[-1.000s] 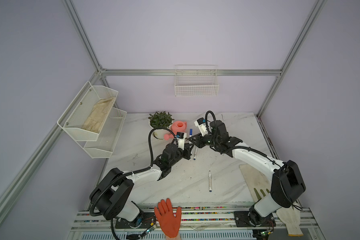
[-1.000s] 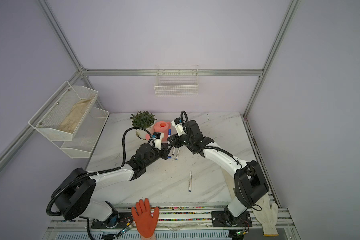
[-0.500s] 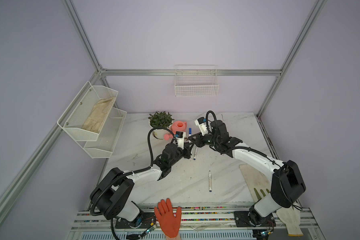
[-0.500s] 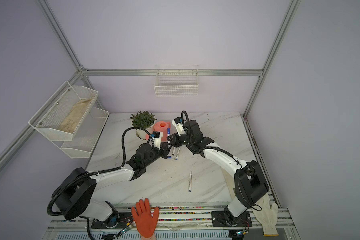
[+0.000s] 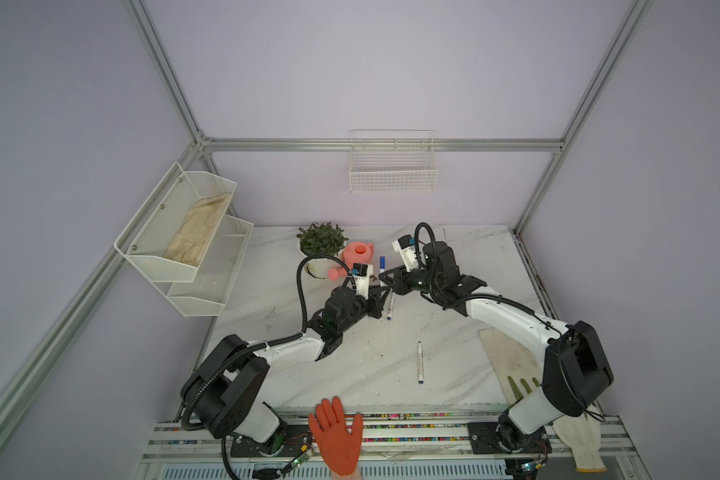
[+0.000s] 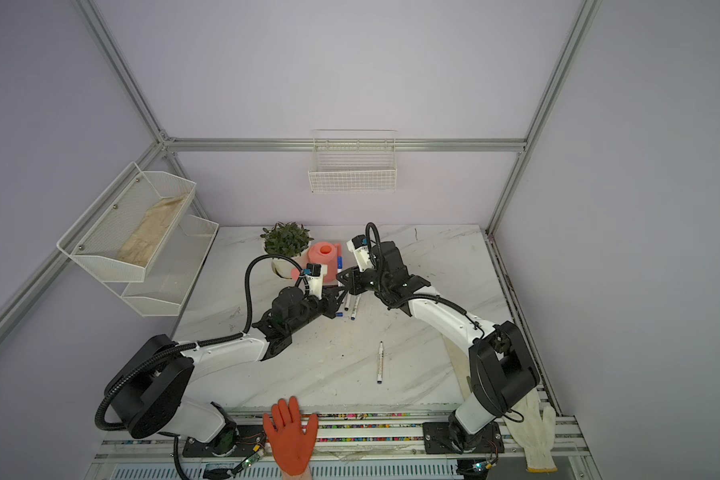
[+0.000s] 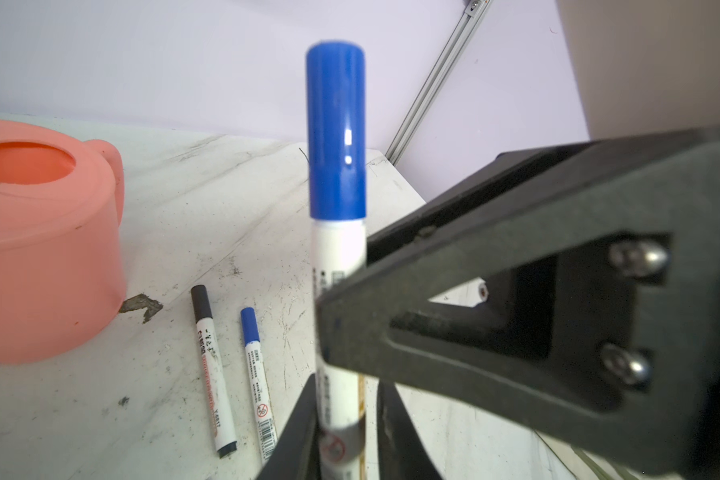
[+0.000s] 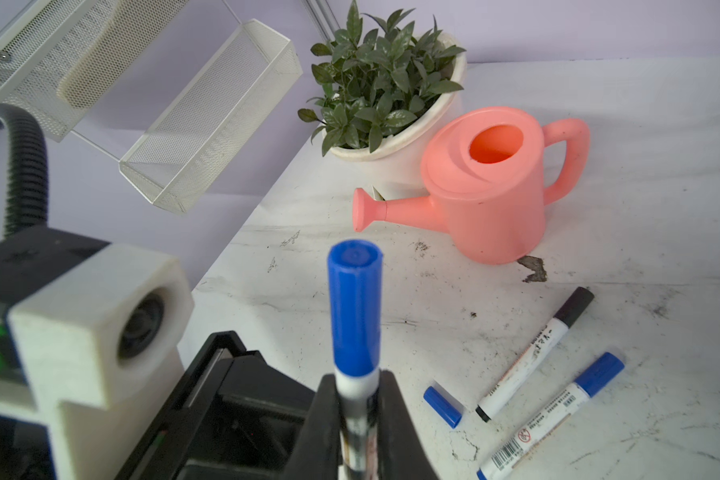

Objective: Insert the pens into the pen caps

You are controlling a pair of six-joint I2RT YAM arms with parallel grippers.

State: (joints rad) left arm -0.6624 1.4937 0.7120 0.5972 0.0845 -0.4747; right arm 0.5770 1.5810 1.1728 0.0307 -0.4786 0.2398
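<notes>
The right gripper swings down next, tips the pen flat and releases it on the table beside the lying blue-capped pen, with the blue cap already pushed on.
A white pen with a blue cap pushed on stands upright between both grippers. My right gripper is shut on its barrel just below the cap. My left gripper is open around the lower barrel, with a gap beside one finger. In both top views the two grippers meet near the watering can. On the table lie a black-capped pen, a blue-capped pen and a loose blue cap. An uncapped pen lies nearer the front.
A pink watering can and a potted plant stand just behind the grippers. An orange-gloved hand rests at the front edge. A cloth lies at the right, a wire shelf hangs on the left wall.
My left jaws have parted slightly from the capped pen's barrel. The right gripper has closed on the pen and holds it. Both arms have hardly moved.
</notes>
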